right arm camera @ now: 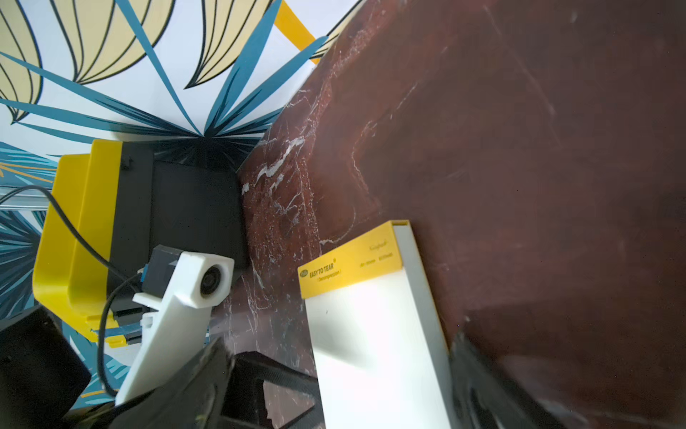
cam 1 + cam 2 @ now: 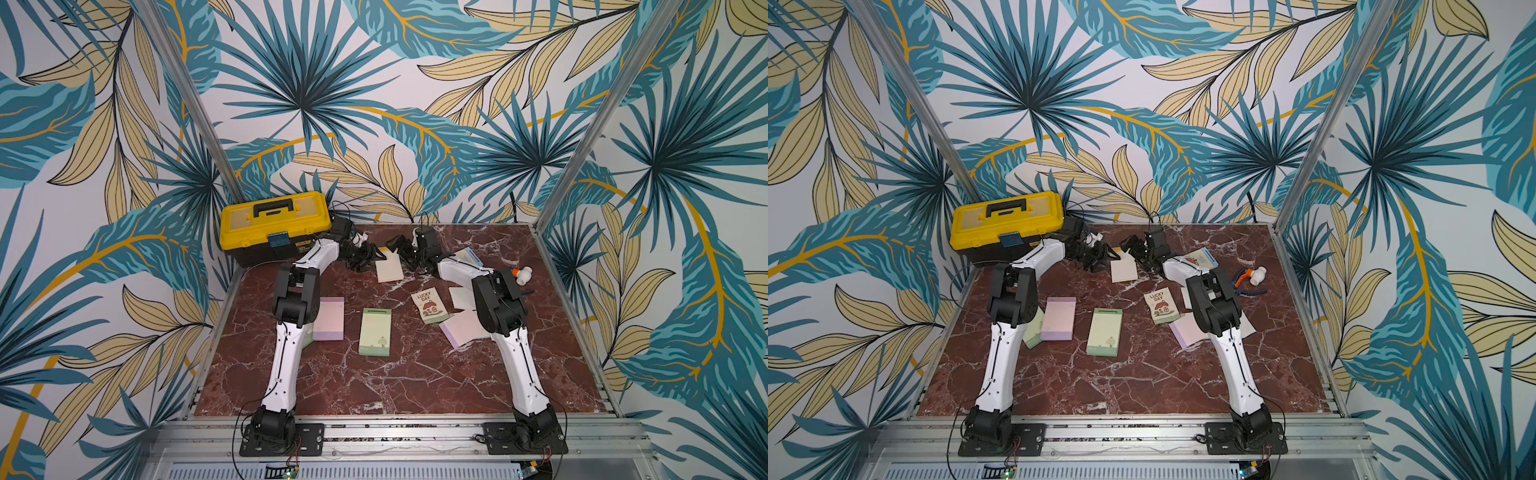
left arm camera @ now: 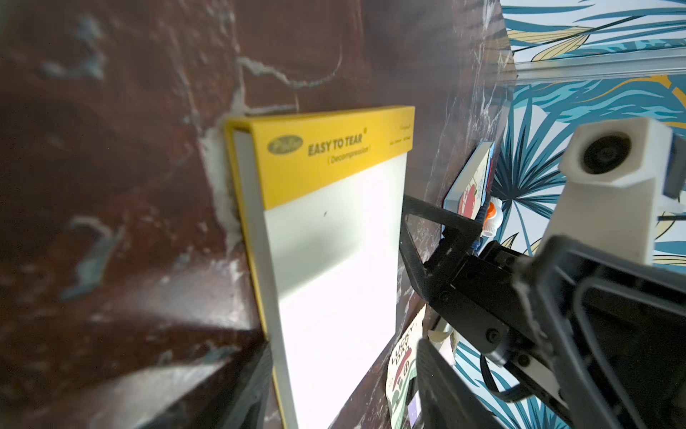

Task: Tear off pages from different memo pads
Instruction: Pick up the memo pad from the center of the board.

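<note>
The cream pad's long edge [image 2: 401, 270] [image 1: 434, 341] lies slightly back of my right gripper's fingers, which draw back and close on it next. My left gripper's fingers are on either side of the opposite edge.
A cream memo pad [image 2: 390, 268] with a yellow "EASY TO TEAR" header [image 3: 334, 148] lies flat at the far middle of the table. My left gripper [image 2: 365, 257] stands open at its left side. In the left wrist view the pad [image 3: 334, 278] runs between the two fingers, one finger [image 3: 252, 386] against its edge. My right gripper [image 2: 409, 255] is open at the pad's right side, one finger [image 1: 479, 382] by the pad's edge [image 1: 423, 297]. Nearer lie a green pad [image 2: 375, 332], a lilac pad [image 2: 328, 318], a "LUCKY DAY" pad [image 2: 428, 306] and loose pale pages [image 2: 463, 330].
A yellow toolbox [image 2: 274, 226] stands at the far left corner, close behind the left arm. An apple-printed pad [image 2: 1202, 257] lies behind the right arm. A white and orange plastic piece [image 2: 1256, 274] and a blue-handled tool [image 2: 1250, 291] lie at the far right.
</note>
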Controlling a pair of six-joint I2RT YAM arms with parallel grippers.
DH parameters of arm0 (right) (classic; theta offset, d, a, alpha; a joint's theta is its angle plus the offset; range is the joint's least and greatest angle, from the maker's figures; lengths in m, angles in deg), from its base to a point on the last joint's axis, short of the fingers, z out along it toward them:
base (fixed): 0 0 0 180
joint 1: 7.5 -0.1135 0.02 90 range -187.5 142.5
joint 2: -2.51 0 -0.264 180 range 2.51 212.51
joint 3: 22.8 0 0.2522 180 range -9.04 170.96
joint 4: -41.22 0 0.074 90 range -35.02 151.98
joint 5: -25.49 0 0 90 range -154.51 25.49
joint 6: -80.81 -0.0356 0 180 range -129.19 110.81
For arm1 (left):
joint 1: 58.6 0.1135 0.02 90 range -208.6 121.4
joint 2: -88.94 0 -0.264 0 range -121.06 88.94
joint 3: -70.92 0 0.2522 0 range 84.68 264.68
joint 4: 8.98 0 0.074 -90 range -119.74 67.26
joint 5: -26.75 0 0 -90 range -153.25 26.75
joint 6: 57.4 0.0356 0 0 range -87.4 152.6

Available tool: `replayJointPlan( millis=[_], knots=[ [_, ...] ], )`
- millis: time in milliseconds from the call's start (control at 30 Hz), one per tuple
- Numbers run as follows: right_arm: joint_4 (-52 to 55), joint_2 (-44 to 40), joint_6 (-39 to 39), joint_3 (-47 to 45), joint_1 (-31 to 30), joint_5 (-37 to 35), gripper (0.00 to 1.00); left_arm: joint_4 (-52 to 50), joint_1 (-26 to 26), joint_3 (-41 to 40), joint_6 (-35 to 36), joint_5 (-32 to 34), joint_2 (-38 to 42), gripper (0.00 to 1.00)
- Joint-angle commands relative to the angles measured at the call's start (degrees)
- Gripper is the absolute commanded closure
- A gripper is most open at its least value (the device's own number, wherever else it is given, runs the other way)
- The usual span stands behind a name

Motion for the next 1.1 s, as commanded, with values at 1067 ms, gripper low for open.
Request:
replayJointPlan(
  millis=[1067],
  knots=[
    [-5.5,-13.4,3.6,-16.8,-4.3,11.7,0.46,-7.6,-1.5,-5.8,4.4,4.1,3.5,0.39]
  ],
)
